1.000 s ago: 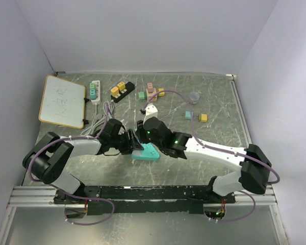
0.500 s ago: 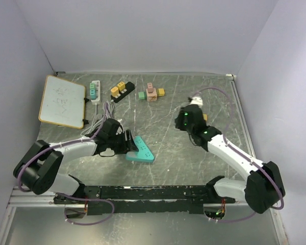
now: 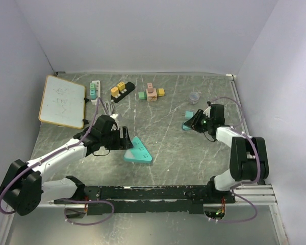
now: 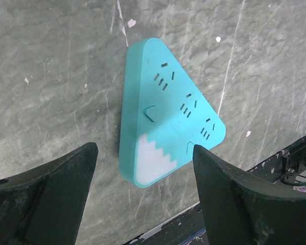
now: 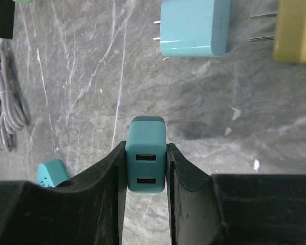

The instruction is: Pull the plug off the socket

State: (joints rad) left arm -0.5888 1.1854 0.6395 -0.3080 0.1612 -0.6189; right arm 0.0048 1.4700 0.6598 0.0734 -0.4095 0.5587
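Observation:
Bare table [image 3: 179,116] [image 5: 121,43] shows next to the teal plug's pins, so my right gripper will next move outward and to the left in the top view, then lower the plug.
The teal triangular socket [image 3: 138,152] lies flat on the table with nothing plugged into it; the left wrist view shows its slots [image 4: 163,115]. My left gripper [image 3: 123,140] is open, its jaws standing wide on either side of the socket's near corner [image 4: 143,204] without touching it. My right gripper [image 3: 192,124] is at the right of the table, far from the socket, and is shut on a teal plug [image 5: 146,166] with two USB ports, holding it low over the table. The plug shows in the top view [image 3: 186,126].
A light teal plug [image 5: 194,28] and a yellow plug [image 5: 296,30] lie just beyond the held one. A whiteboard [image 3: 62,100], two power strips [image 3: 95,91] [image 3: 119,91], a grey cable [image 3: 106,108], coloured blocks [image 3: 152,92] and a small cup [image 3: 194,97] sit further back.
My right gripper has carried the plug away from the socket to the right side and lowered it. My left gripper has let go of the socket and drawn back a little.

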